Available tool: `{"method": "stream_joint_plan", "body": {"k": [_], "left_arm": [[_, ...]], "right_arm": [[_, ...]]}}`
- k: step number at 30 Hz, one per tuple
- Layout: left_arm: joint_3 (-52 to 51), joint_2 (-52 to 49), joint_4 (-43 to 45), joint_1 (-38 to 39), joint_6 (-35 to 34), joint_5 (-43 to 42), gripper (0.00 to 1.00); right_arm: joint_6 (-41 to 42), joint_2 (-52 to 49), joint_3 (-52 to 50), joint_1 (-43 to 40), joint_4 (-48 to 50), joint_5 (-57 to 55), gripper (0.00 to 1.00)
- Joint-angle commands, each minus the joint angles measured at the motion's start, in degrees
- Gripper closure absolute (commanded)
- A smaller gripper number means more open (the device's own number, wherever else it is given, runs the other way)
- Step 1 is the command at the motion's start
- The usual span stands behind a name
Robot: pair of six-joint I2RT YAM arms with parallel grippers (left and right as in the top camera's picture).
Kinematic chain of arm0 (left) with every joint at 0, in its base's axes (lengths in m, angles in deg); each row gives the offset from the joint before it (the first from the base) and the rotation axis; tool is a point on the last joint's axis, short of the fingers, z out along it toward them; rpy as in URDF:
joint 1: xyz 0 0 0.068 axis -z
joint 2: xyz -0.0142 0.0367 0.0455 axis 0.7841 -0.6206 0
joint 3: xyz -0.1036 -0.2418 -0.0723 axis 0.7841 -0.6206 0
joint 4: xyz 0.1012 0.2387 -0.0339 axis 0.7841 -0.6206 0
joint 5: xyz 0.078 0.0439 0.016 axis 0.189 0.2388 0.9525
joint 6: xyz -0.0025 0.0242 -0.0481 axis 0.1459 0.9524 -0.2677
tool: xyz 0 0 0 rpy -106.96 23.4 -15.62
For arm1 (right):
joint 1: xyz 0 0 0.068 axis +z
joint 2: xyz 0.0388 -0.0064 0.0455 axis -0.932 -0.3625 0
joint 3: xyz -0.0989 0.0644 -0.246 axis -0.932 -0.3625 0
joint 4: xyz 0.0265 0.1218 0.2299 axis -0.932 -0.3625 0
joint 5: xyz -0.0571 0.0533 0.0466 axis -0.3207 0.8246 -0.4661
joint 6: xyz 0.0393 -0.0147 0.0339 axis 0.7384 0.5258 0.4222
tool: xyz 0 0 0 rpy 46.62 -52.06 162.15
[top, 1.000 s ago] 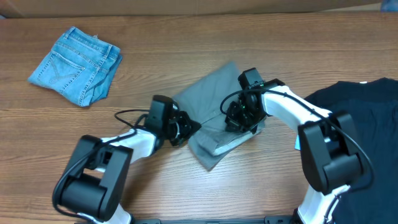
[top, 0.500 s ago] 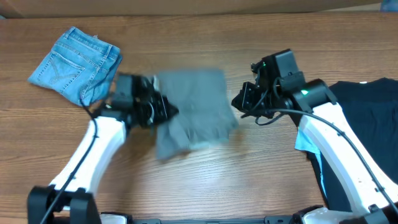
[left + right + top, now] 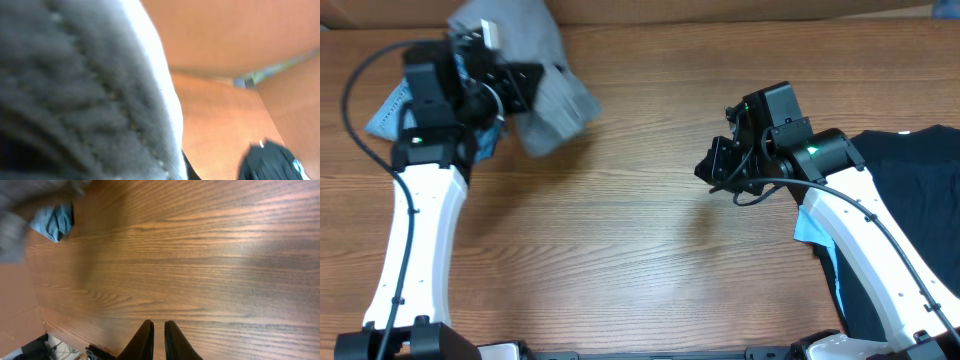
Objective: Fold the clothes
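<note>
The left gripper lowers to the left in the overhead view next, over the blue denim shorts [image 3: 390, 113], and releases, since the grey shorts [image 3: 552, 92] still hang beside them.
The grey-olive shorts [image 3: 552, 92] hang bunched from my left gripper [image 3: 525, 85], lifted at the table's far left beside the blue denim shorts. In the left wrist view the blurred grey fabric [image 3: 75, 100] fills the left side and hides the fingers. The grey shorts show as a blur in the right wrist view's top left corner [image 3: 15, 225]. My right gripper [image 3: 712, 170] hangs over bare wood right of centre, its fingers nearly together with nothing between them [image 3: 158, 325].
Folded blue denim shorts [image 3: 382, 112] lie at the far left, mostly hidden under my left arm; they also show in the right wrist view [image 3: 55, 220]. A dark navy garment [image 3: 905, 190] lies at the right edge, with a light blue piece [image 3: 807, 226] beside it.
My left gripper has carried the grey shorts from the table's centre up to the far left, beside the denim shorts. My right gripper let go of them and rose straight up.
</note>
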Motion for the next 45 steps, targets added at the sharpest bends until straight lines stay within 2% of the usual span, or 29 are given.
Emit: {"method": "stream_joint_plan", "body": {"k": [1,5,14,19,22,23,25,26,27,31,35,37,42,45], "left_arm": [[2.89,-2.91,5.22,-3.63,-1.40,-1.16,0.96],[3.02,-7.58,15.78,-7.89,-7.48,-1.55,0.96],[3.10,-18.14,30.23,-14.91,-21.35,-5.07,0.96],[3.10,-19.08,27.02,-19.26,-19.47,-4.90,0.96],[3.10,-19.08,23.21,-22.12,-17.14,-4.72,0.88],[3.10,-19.08,21.86,-22.97,-16.15,-4.63,0.81],[3.10,-19.08,18.93,-24.90,-14.47,-4.28,0.57],[3.10,-19.06,16.87,-27.02,-13.42,-4.57,0.26],[3.10,-18.95,16.55,-28.41,-13.40,-6.05,0.00],[3.48,-16.72,15.67,-35.67,-13.53,-14.95,0.00],[3.52,-11.93,10.34,-42.32,-13.66,-15.93,0.00],[3.52,-9.11,6.71,-44.44,-11.19,-16.11,0.00],[3.52,-2.75,-3.48,-45.03,-2.73,-11.65,0.00],[3.52,-1.05,-6.60,-41.40,0.66,-7.56,0.00]], "right_arm": [[-0.87,0.48,0.76,-0.11,-0.79,-0.52,0.88],[-0.87,0.48,0.76,-0.11,-3.15,-0.52,0.89],[-0.85,0.48,0.76,-0.11,-5.86,-0.52,0.89],[-0.85,0.48,0.76,-0.11,-6.34,-0.52,0.89],[-0.83,0.48,0.76,-0.11,-6.47,-0.52,0.89],[-0.85,0.48,0.76,-0.11,-6.56,-0.52,0.89],[-0.85,0.48,0.76,-0.11,-6.95,-0.52,0.89],[-0.85,0.48,0.76,-0.11,-7.32,-0.52,0.89],[-0.85,0.48,0.76,-0.11,-7.56,-0.50,0.89],[-0.87,0.48,0.76,-0.11,-8.22,-0.52,0.89],[-0.87,0.48,0.76,-0.11,-8.26,-0.52,0.89],[-0.87,0.48,0.76,-0.11,-8.20,-0.52,0.89],[-0.92,0.48,0.76,-0.11,-8.17,-0.55,0.89],[-1.09,0.48,0.76,-0.11,-8.22,-0.52,0.89]]}}
